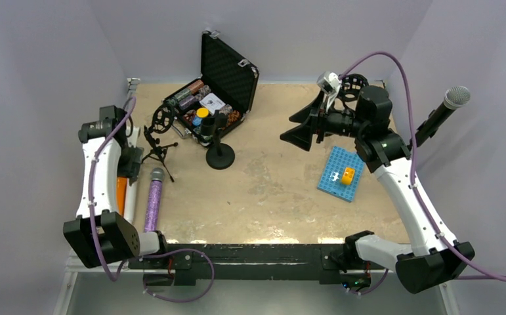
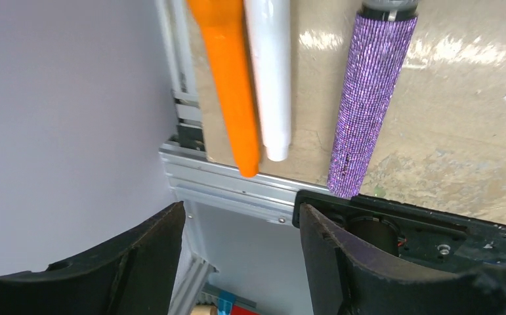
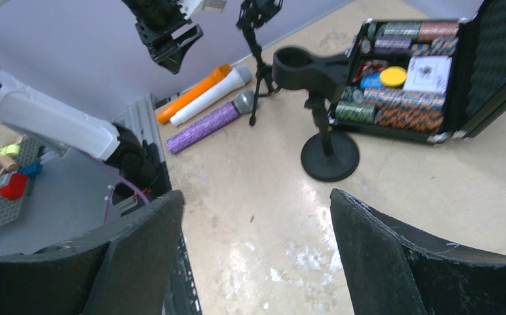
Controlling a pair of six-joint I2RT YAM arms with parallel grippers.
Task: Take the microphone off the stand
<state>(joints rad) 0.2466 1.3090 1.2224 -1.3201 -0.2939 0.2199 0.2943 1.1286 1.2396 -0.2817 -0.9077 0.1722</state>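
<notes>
The right gripper swings its open fingers outward onto the shock mount's rim next, since the far shock mount sits outward of it, to its right in the top view.
A black round-base stand (image 1: 220, 152) stands mid-table, and its clip (image 3: 295, 64) is empty. A purple glitter microphone (image 1: 153, 200) lies flat near the left arm and also shows in the left wrist view (image 2: 367, 98). A black microphone with a silver head (image 1: 448, 106) leans by the right wall, its support hidden behind the right arm. My left gripper (image 1: 130, 169) is open and empty above the table's near-left corner (image 2: 240, 230). My right gripper (image 1: 287, 128) is open and empty, raised to the right of the round-base stand (image 3: 256, 223).
An orange microphone (image 2: 233, 79) and a white one (image 2: 270, 72) lie beside the purple one. A small tripod with a shock mount (image 1: 160, 128) stands at the left. An open case of poker chips (image 1: 220, 92) sits behind the stand. A blue baseplate (image 1: 337, 178) lies at the right.
</notes>
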